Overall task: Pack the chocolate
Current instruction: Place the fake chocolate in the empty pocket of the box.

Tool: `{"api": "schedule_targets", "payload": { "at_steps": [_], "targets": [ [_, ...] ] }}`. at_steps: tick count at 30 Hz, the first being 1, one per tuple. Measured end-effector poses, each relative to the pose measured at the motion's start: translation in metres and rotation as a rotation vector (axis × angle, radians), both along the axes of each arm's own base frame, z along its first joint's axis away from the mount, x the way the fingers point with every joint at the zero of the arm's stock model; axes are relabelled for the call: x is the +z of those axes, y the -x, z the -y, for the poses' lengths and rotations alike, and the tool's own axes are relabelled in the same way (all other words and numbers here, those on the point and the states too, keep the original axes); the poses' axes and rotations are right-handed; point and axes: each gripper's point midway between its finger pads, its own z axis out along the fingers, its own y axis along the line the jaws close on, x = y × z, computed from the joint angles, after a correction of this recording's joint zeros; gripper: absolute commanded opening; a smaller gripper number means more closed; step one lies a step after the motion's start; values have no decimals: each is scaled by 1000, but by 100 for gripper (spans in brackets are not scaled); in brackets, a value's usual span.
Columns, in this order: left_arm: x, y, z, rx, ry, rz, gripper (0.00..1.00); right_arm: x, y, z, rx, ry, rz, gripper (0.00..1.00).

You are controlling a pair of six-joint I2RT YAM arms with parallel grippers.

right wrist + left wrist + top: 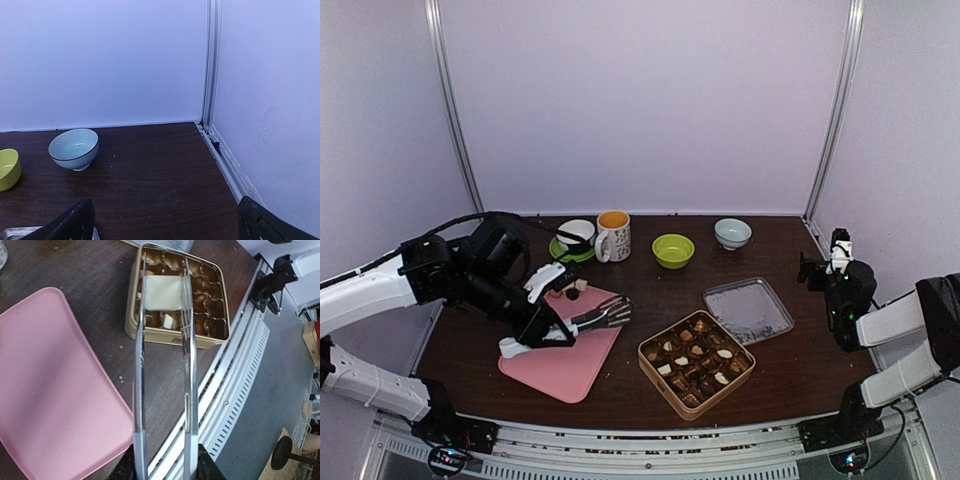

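Note:
I will next lower my left gripper to the right in the top view and bring the tongs over the tin's near-corner cell, because that cell is empty.
My left gripper is shut on the metal tongs, which reach out over the table toward the gold tin. A cream-white chocolate piece sits pinched between the tong tips. The tin's cells hold several brown, tan and white chocolates. A dark piece and a light tan one lie at the far end of the pink board. At the right edge, my right gripper is open and holds nothing.
The tin's lid lies flat behind the tin. Along the back stand a cup on a green saucer, a mug, a green bowl and a blue bowl. Walls enclose three sides.

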Motion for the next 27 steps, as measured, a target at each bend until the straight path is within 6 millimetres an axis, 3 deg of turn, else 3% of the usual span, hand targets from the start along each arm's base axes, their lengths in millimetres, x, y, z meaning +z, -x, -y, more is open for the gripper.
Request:
{"api": "schedule_targets", "payload": {
  "at_steps": [7, 14, 27],
  "targets": [
    [-14, 39, 38, -198, -30, -47, 24, 0, 0, 0, 0, 0, 0, 100],
    [-30, 60, 72, -330, -90, -88, 24, 0, 0, 0, 0, 0, 0, 100],
    [-49, 80, 94, -441, -136, -143, 23, 0, 0, 0, 0, 0, 0, 100]
  ]
}}
